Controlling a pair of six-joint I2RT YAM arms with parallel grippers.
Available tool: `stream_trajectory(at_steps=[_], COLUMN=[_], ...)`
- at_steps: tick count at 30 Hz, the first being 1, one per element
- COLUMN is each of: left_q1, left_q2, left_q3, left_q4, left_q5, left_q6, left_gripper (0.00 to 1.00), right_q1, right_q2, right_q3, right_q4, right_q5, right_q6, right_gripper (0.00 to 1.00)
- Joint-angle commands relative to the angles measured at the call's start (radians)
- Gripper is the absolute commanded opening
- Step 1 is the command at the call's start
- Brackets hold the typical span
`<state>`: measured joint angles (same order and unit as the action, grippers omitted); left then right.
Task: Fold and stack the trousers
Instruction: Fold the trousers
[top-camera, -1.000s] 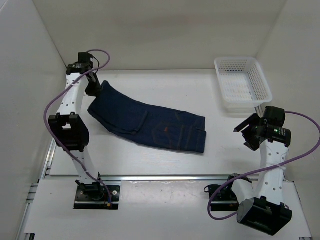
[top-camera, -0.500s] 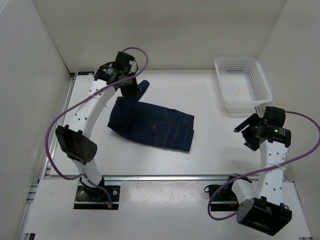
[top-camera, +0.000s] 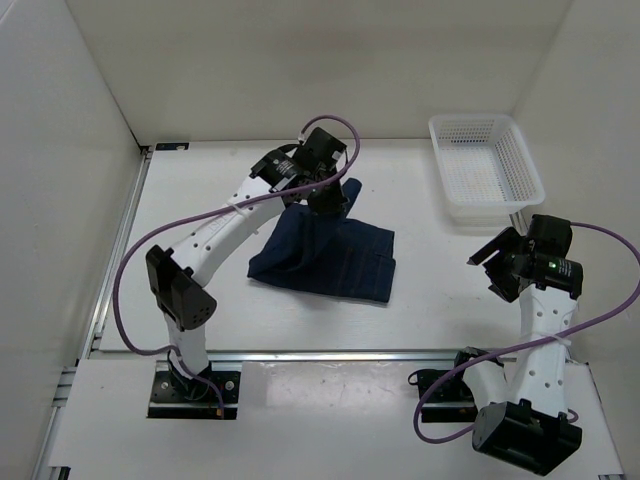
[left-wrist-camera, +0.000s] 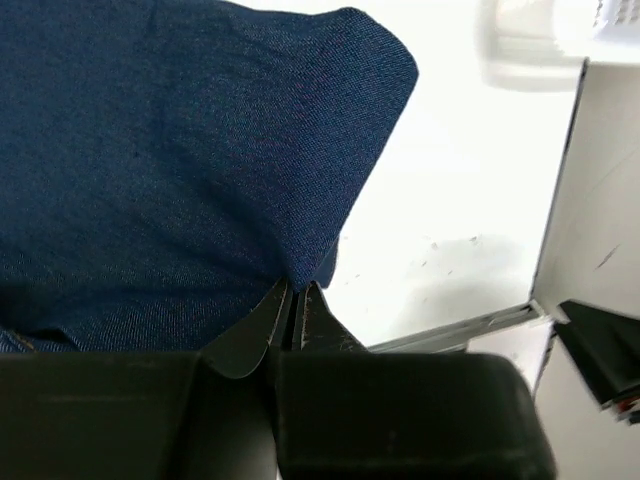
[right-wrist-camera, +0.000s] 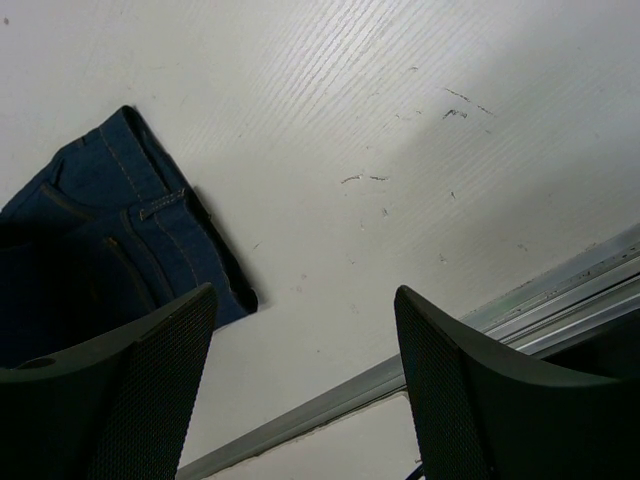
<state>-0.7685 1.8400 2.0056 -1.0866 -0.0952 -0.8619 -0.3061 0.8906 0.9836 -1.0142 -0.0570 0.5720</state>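
The waist end (top-camera: 374, 262) still lies uncovered, so my left gripper will carry the leg end of the jeans over the folded part toward it, then let the leg end go.
The dark navy jeans (top-camera: 330, 258) lie folded near the middle of the table, the waist end toward the right. My left gripper (top-camera: 335, 196) is shut on the leg end of the jeans (left-wrist-camera: 200, 160) and holds it lifted over the folded part; in the left wrist view the cloth hangs from my closed fingertips (left-wrist-camera: 298, 290). My right gripper (top-camera: 490, 262) is open and empty, held above the table to the right of the jeans. The right wrist view shows the waist corner of the jeans (right-wrist-camera: 110, 230) beyond my spread fingers (right-wrist-camera: 150, 370).
A white mesh basket (top-camera: 485, 170) stands at the back right corner. A metal rail (top-camera: 330, 354) runs along the table's near edge. White walls enclose the left, back and right sides.
My left gripper has carried the leg end of the jeans from the far left to the right, over the waist half, folding the cloth. The right arm has not moved.
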Motion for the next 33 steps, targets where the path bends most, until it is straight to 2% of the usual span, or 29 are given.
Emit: stream_trajectory(at_steps=[1, 11, 13, 14, 15, 16, 17, 18, 19, 21, 24, 26, 28, 29, 30, 32, 33], left_q1=[-0.014, -0.066, -0.103, -0.118, -0.142, -0.143, -0.143, -0.123, -0.109, -0.057, -0.006, 0.029, 0.058, 0.058, 0.072, 0.086, 0.086], left_q2=[0.011, 0.088, 0.114, 0.132, 0.158, 0.236, 0.272, 0.297, 0.307, 0.254, 0.102, 0.041, -0.018, -0.033, -0.054, -0.067, -0.082], left_q3=[0.083, 0.142, 0.142, 0.142, 0.183, 0.22, 0.26, 0.33, 0.344, 0.294, 0.194, 0.122, 0.061, 0.038, 0.015, -0.048, -0.073], left_q4=[0.05, 0.082, 0.106, 0.15, 0.168, 0.168, 0.136, 0.032, 0.007, 0.007, 0.059, 0.059, 0.059, 0.059, 0.059, 0.05, 0.05], left_q5=[-0.04, -0.127, -0.127, -0.083, -0.028, 0.029, 0.093, 0.094, 0.094, 0.094, 0.094, 0.072, 0.063, 0.063, 0.049, 0.026, 0.017], left_q6=[-0.081, -0.161, -0.172, -0.172, -0.098, -0.062, -0.043, -0.026, -0.011, 0.038, 0.083, 0.112, 0.144, 0.153, 0.153, 0.179, 0.179], left_gripper=[0.1, 0.1, 0.1, 0.1, 0.19, 0.35, 0.58, 0.65, 0.65, 0.65, 0.58, 0.47, 0.36, 0.28, 0.24, 0.14, 0.12], right_q1=[0.005, 0.005, 0.005, 0.005, 0.005, 0.005, 0.005, 0.005, 0.005, 0.005, 0.005, 0.016, 0.042, 0.056, 0.094, 0.152, 0.217], right_q2=[-0.012, -0.021, -0.021, -0.021, -0.021, -0.021, -0.021, -0.021, -0.021, -0.021, -0.021, -0.021, -0.006, 0.007, 0.02, 0.068, 0.083], right_q3=[-0.002, -0.002, -0.002, -0.002, -0.011, -0.011, -0.011, -0.011, -0.011, -0.011, -0.022, -0.031, -0.045, -0.055, -0.056, -0.065, -0.065], right_q4=[0.016, 0.006, 0.006, 0.006, 0.006, 0.006, 0.006, 0.006, 0.006, 0.006, 0.017, 0.043, 0.103, 0.114, 0.138, 0.147, 0.173], right_q5=[-0.018, -0.018, -0.009, -0.009, -0.009, -0.009, -0.009, -0.009, -0.009, -0.009, -0.042, -0.105, -0.234, -0.262, -0.288, -0.303, -0.319], right_q6=[-0.017, -0.017, -0.017, -0.017, -0.017, -0.017, -0.017, -0.017, -0.017, -0.03, -0.043, -0.073, -0.092, -0.092, -0.092, -0.077, -0.066], right_gripper=[0.77, 0.77, 0.77, 0.77, 0.77, 0.78, 0.78, 0.78, 0.78, 0.78, 0.77, 0.72, 0.6, 0.57, 0.52, 0.52, 0.53])
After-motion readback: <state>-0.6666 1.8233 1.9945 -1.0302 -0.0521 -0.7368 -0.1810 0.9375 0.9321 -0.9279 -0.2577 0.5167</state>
